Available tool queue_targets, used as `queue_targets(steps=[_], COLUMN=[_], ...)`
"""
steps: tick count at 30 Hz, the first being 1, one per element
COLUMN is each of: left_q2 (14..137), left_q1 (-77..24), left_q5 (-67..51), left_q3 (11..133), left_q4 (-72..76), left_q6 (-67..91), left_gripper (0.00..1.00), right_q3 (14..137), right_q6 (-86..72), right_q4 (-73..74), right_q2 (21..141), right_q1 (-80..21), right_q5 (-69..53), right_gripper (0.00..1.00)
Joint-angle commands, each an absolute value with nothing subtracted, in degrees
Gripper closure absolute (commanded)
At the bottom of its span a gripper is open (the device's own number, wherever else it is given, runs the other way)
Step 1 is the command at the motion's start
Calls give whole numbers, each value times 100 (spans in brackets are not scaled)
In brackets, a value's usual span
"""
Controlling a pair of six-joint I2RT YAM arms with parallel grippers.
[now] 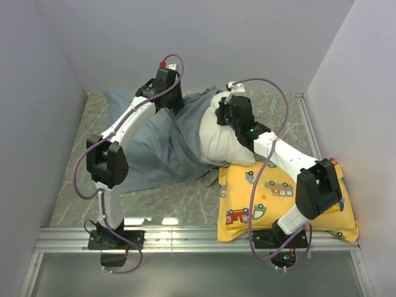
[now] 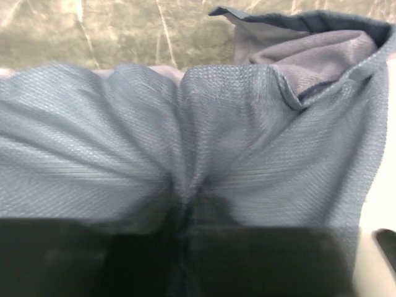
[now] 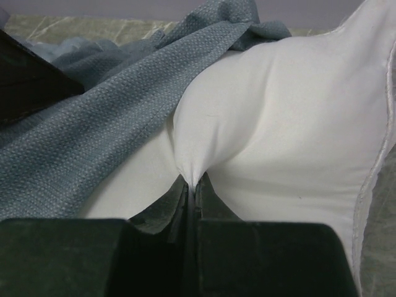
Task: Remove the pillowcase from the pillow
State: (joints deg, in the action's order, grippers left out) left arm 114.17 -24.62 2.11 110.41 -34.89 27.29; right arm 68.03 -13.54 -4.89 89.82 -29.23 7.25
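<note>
I will next pull the white pillow in my right gripper to the right in the top view, toward bare marble, before I let go, because the pillowcase still covers part of it.
The blue-grey pillowcase lies rumpled across the back left of the table, its edge still lapping over the white pillow. My left gripper holds the cloth up at the back. In the left wrist view, which is blurred, creases of the pillowcase run together between the left gripper's dark jaws, which are closed on a fold. My right gripper is on the pillow's top end. In the right wrist view it is shut on a pinch of the white pillow, with the pillowcase draped beside it.
A yellow pillow printed with cartoon vehicles lies at the front right, under the right arm and touching the white pillow. Bare marble tabletop shows in front of the pillowcase. A metal rail runs along the near edge, and walls close in on three sides.
</note>
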Motion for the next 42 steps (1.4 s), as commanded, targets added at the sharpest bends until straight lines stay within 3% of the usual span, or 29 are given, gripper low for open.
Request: queue_targets(steps=[1,2,11,18,24,27,30,31,32,33,37,40,42], left_q2=[11373,11373,10776,10626,10599,10530,10450,10337,10249,9996,9318,8782,8422], left_q1=[-2321,-2242,-810,252,379,37,-298,-360,-517,-606,-1168,-1790,-2073], left_q5=[351,421,913,1274,361,184,202,272,333,430,957,1291,1519], left_q3=[11223,11241,10758,10767,10423,10415,10573,10608,10556,10486,9785,9030,8676], left_q4=[-3577,-3586,-3085,-3120,-2716,-2540,-2662,-2689,-2707,-2690,-2716,-2655,-2654], left_q6=[2724,2786,3216,3322,3419,3235,3094,3007,2980,2945,2795,2882,3014], left_gripper=[95,100,100,100,100,87,58,40,34,26,20,20,19], right_q3=[6987,6996,7365,8093,8183,8139,8200,8218,8261,8288,8481,8657,8762], right_q6=[-1239,-1213,-1212,-1915,-2153,-2250,-2259,-2285,-2285,-2268,-2259,-2215,-2162], right_q4=[-1002,-950,-203,947,1151,1125,1213,1213,1222,1230,1301,1441,1555], right_q2=[8412,8394,8332,8745,9052,9350,9588,9728,9782,9878,9975,9984,9950], right_q1=[-3015,-3006,-2699,-1654,-1309,-1467,-1565,-1564,-1573,-1565,-1564,-1564,-1565], right_q5=[869,940,1599,1644,1294,1212,1248,1205,1213,1195,1073,1090,1142], right_gripper=[100,100,100,100,100,100,100,100,100,97,49,30,24])
